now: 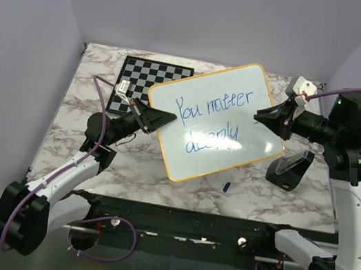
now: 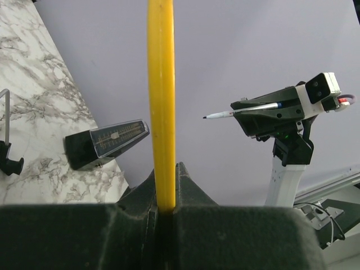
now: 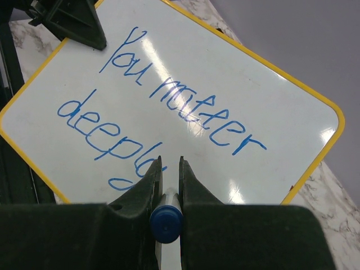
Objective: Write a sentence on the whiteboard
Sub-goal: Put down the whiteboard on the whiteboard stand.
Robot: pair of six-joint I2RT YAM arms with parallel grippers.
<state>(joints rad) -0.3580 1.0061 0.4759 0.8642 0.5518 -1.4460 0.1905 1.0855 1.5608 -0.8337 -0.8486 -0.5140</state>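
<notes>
My left gripper lowers the whiteboard [image 1: 215,117] onto the black-hooked wire stand on the tabletop below it next, since the blue sentence is complete.
The whiteboard [image 1: 215,117], white with a yellow frame, is held tilted above the table. It bears the blue sentence [image 1: 208,119] "You matter deeply" in two lines, also in the right wrist view [image 3: 169,107]. My left gripper [image 1: 159,119] is shut on the board's left edge; the yellow frame [image 2: 161,101] runs up between its fingers. My right gripper [image 1: 267,117] is shut on a blue-ended marker [image 3: 166,222], its tip a little off the board's right side. The left wrist view shows that marker [image 2: 242,111] pointing toward the board.
A black-and-white chessboard [image 1: 149,80] lies behind the whiteboard. A black metronome [image 1: 290,170] sits on the marble table at the right, also in the left wrist view [image 2: 107,142]. A small blue marker cap [image 1: 227,185] lies near the table's front.
</notes>
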